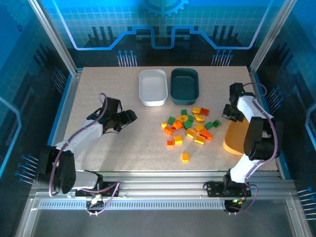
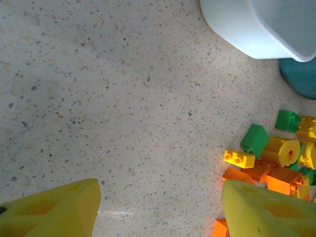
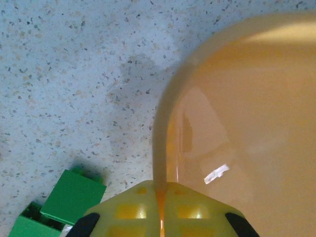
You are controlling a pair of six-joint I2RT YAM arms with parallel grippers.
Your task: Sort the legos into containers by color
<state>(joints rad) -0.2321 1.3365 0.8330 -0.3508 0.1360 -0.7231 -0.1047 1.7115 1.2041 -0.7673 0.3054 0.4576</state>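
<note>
My right gripper lifts the tray next, carries it across past the bricks, and will let go of it while it is still raised, handing it over to my left gripper on the other side of the pile.
The legos (image 1: 190, 127) lie in a loose pile of yellow, orange-red and green bricks at mid-table. A white container (image 1: 153, 86) and a dark teal one (image 1: 184, 84) stand side by side behind the pile. The orange-yellow container (image 1: 236, 138) sits to the pile's right. My right gripper (image 3: 162, 197) is shut on that tray's wall (image 3: 237, 123), one finger inside and one outside; a green lego (image 3: 71, 195) lies just to its left. My left gripper (image 2: 160, 197) is open over bare table, left of the pile, with an orange lego (image 2: 255, 139) near its right finger.
One yellow brick (image 1: 185, 157) lies apart, nearer the front edge. The white tray's corner (image 2: 247, 29) and the teal tray's edge (image 2: 301, 81) show in the left wrist view. Bare tabletop (image 1: 98, 94) spreads on the left side. Blue walls enclose the table.
</note>
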